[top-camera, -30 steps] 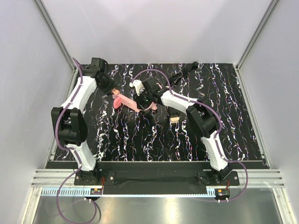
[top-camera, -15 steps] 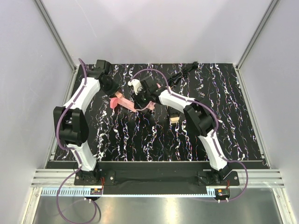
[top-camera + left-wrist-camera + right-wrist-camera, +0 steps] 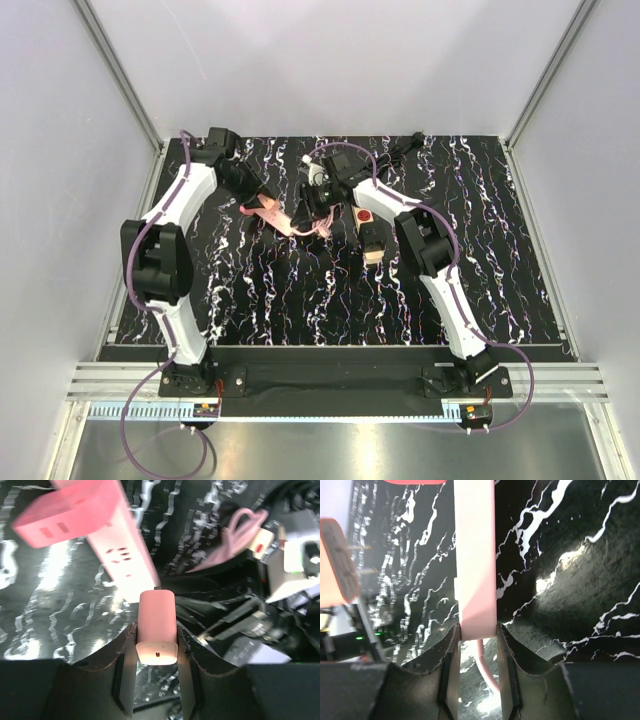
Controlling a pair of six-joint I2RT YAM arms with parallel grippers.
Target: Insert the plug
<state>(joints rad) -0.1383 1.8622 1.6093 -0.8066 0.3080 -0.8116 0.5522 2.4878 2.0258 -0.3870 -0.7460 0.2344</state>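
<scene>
My left gripper holds the plug, its pins bare and short of the power strip, so next I will lower it toward the pink block, into the empty slots beside it, and release it there.
In the left wrist view my left gripper [image 3: 156,636] is shut on a pink plug [image 3: 156,622], its white rear face towards the camera. The plug's front points at a pink power strip [image 3: 105,535] whose sockets face up. In the right wrist view my right gripper [image 3: 476,630] is shut on the cable end of the power strip [image 3: 475,555]. There the plug [image 3: 336,562] shows at the left with its bare prongs [image 3: 362,546] short of the strip. From above, the left gripper [image 3: 256,198] and right gripper [image 3: 312,206] flank the strip [image 3: 288,221].
The strip's pink cable [image 3: 326,229] loops beside the right gripper. A black block with a red button and a wooden end [image 3: 370,232] lies beside the right forearm. A black cable [image 3: 392,154] is bundled at the back of the marbled mat [image 3: 480,260].
The left gripper has carried the plug right and slightly to the front, towards the strip. The right wrist has swung right, uncovering the black block, and its jaws have stayed shut on the strip's end.
</scene>
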